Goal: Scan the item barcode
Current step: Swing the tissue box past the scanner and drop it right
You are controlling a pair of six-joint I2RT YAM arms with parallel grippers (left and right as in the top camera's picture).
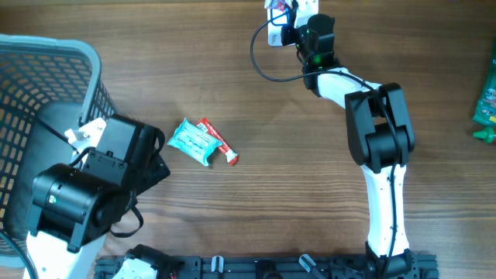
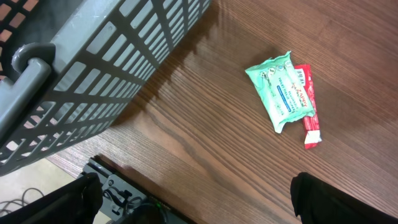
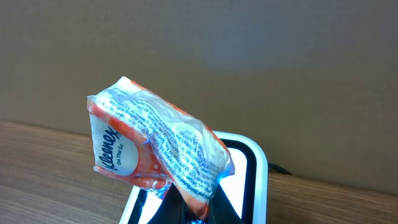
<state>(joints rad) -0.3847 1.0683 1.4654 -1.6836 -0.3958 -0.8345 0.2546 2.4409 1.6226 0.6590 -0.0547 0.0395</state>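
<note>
The right gripper should next swing across, move back toward my base and let go of the pack, because the tabletop by the green items is closer to my base than the gripper and to its right in the overhead view.
My right gripper (image 3: 198,211) is shut on the lower corner of an orange-and-white Kleenex tissue pack (image 3: 155,146). It holds the pack upright just in front of the lit white-framed barcode scanner (image 3: 249,168), printed side toward the camera. From overhead, this gripper (image 1: 288,25) and the pack (image 1: 277,8) are at the table's far edge, over the scanner (image 1: 273,36). My left gripper (image 2: 199,205) stands open above bare wood, with a dark fingertip (image 2: 336,199) in each lower corner, and holds nothing. Overhead it (image 1: 155,164) is beside the basket.
A grey slatted basket (image 1: 46,54) fills the left side and looms close in the left wrist view (image 2: 112,68). A teal packet (image 1: 192,141) lies on a red stick pack (image 1: 221,145) mid-table. Green items (image 1: 487,101) sit at the right edge.
</note>
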